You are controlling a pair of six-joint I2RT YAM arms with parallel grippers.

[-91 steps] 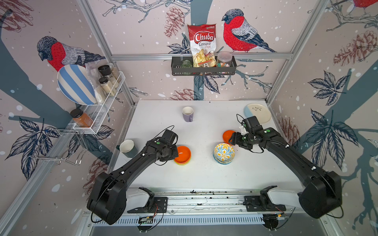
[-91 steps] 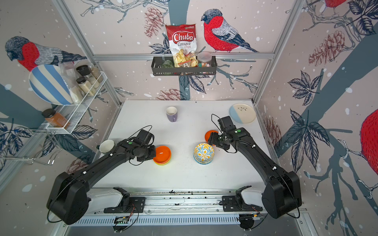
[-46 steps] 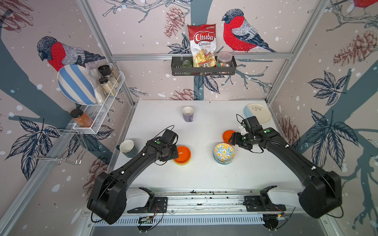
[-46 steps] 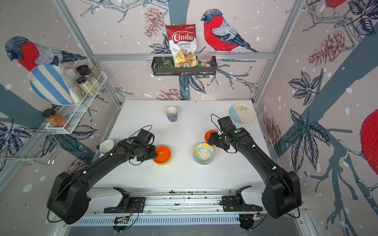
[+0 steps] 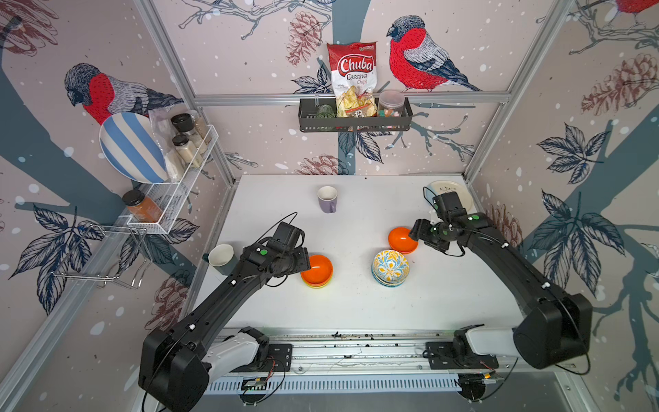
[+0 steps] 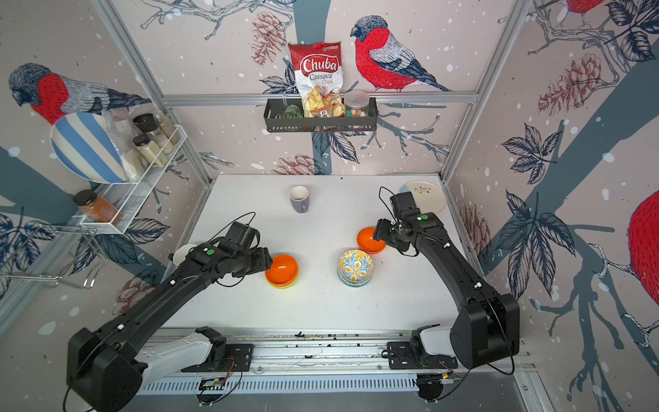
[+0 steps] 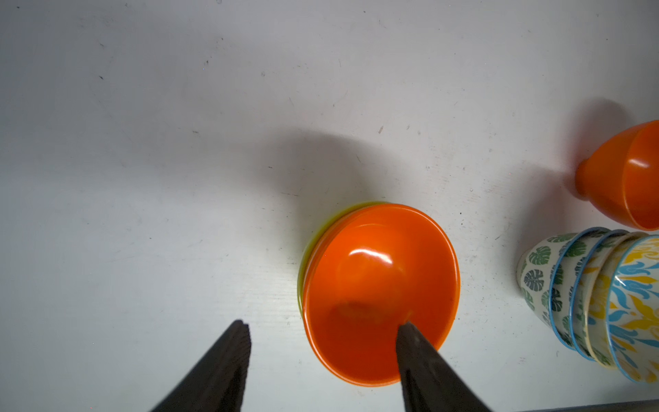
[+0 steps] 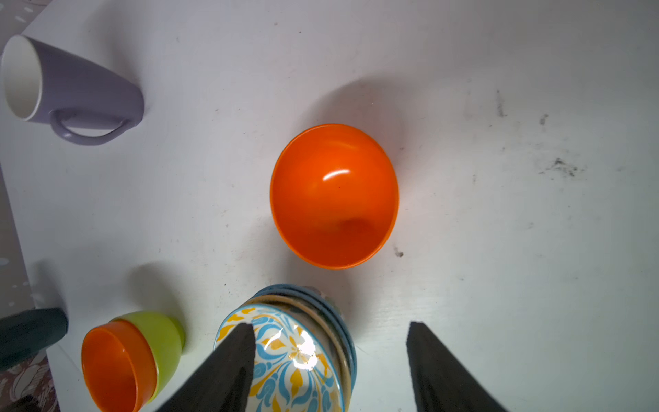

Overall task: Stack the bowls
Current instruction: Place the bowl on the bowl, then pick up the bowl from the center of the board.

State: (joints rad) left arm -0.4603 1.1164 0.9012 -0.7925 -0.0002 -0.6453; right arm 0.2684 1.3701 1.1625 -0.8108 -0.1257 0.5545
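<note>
My right gripper comes down open onto the second orange bowl's rim (image 5: 416, 245) (image 8: 393, 223) next, on the side away from the purple mug, where bare table leaves a finger room.
A glossy orange bowl (image 5: 317, 268) sits nested in a lime green bowl (image 7: 303, 271) left of the table's middle. My left gripper (image 7: 321, 324) is open at its near rim, one finger over the bowl's inside and one over the table. A second orange bowl (image 5: 402, 239) stands alone to the right. My right gripper (image 8: 330, 325) hovers open beside it, holding nothing. In front of that bowl stands a stack of patterned bowls (image 5: 390, 266): yellow/blue floral ones on top, green-leaf print ones (image 7: 538, 271) below.
A purple mug (image 5: 327, 199) stands at the back centre. Behind the right wrist, in the back right corner, lies a cream-and-blue plate (image 5: 450, 188). A dark cup with a white inside (image 5: 221, 255) stands at the table's left edge beside the left arm.
My left gripper has opened and let go of the orange bowl, which now rests in the lime green bowl. The right arm has moved a little back and to the right.
</note>
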